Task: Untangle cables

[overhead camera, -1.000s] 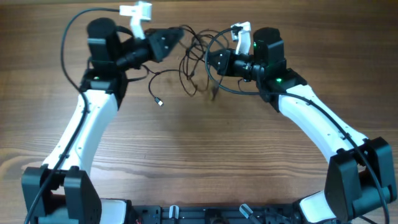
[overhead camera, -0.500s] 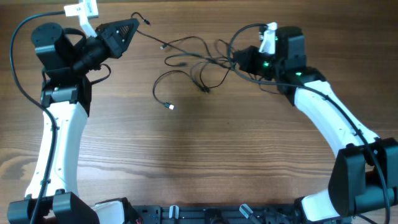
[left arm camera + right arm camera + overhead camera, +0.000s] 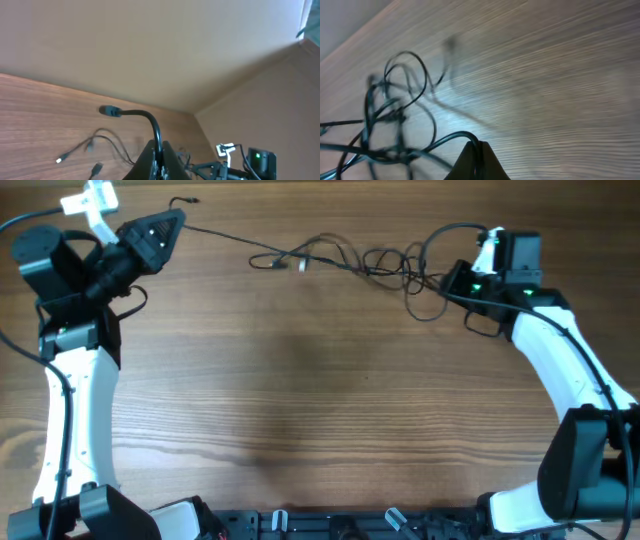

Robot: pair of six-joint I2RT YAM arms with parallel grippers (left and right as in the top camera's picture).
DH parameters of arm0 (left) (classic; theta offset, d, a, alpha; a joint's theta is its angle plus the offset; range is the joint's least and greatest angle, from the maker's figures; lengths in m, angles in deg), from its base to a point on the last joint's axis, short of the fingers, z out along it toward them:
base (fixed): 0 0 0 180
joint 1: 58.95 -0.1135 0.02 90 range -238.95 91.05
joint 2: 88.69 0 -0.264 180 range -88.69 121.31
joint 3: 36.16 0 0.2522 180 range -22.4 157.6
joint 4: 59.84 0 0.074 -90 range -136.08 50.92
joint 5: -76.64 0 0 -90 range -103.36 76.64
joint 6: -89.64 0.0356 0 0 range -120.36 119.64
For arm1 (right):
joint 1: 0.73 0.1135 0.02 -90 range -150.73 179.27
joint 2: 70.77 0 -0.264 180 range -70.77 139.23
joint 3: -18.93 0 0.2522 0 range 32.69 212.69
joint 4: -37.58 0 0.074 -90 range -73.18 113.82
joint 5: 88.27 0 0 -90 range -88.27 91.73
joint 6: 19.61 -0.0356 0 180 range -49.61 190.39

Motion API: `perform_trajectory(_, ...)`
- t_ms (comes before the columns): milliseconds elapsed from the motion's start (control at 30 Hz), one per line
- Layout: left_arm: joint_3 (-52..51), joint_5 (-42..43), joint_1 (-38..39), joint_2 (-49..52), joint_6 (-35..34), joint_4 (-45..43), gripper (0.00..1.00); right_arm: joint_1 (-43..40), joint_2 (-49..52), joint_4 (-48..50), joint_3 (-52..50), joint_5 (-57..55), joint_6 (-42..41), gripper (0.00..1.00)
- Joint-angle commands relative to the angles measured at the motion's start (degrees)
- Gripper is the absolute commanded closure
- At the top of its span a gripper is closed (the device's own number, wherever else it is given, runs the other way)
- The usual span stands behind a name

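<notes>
My left gripper should next pull to the left in the overhead view, ease toward the knot, and release above the bare wood, since the cables' loops still bunch.
The thin black cables [image 3: 340,258] are stretched in a long strand across the far part of the table, with a knot of loops [image 3: 405,268] near the right end. My left gripper [image 3: 178,221] at the far left is shut on one cable, whose plug end [image 3: 188,200] sticks out past the fingers. In the left wrist view that cable [image 3: 150,125] curves up from between the shut fingers, and loose plug ends [image 3: 96,167] lie on the wood. My right gripper [image 3: 452,276] is shut on a cable [image 3: 447,139] at the tangle's right side, and its loops [image 3: 395,105] spread to the left.
The wooden table [image 3: 320,400] carries only the cables. Thicker black cables [image 3: 450,230] wired to the arms arch above each wrist. The arm bases [image 3: 320,525] stand at the near edge. A wall [image 3: 150,45] rises behind the table's far edge.
Both arms have swung outward, left to the far left and right to the far right. The bunched cables have been drawn out into a long strand between them.
</notes>
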Motion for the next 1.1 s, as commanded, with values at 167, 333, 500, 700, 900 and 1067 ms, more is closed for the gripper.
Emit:
perform_trajectory(167, 0.85, -0.61, -7.19, -0.9, -0.13, 0.66, 0.96, -10.45, 0.59, -3.67, 0.17, -8.5, 4.44, 0.95)
perform_trajectory(333, 0.85, -0.87, -7.5, -0.9, -0.13, 0.81, 0.96, -16.57, 0.59, -4.13, 0.17, -8.5, 5.46, 0.95)
perform_trajectory(500, 0.85, -2.54, -7.5, -0.9, -0.13, 0.81, 0.96, -22.69, 0.59, -4.26, 0.17, -8.48, 5.86, 0.95)
perform_trajectory(700, 0.85, -7.17, -7.58, -0.9, 0.07, 0.81, 0.96, -29.68, 0.59, -3.93, 0.17, -8.5, 7.21, 0.95)
perform_trajectory(900, 0.85, -9.09, -11.15, -0.9, 1.38, 0.9, 0.96, -34.62, 0.66, -3.41, 0.17, -8.41, 6.82, 0.95)
perform_trajectory(1067, 0.85, -9.05, -15.26, -0.9, 1.4, 3.23, 0.96, -37.18, 0.68, -3.43, 0.17, -7.78, 5.81, 0.95)
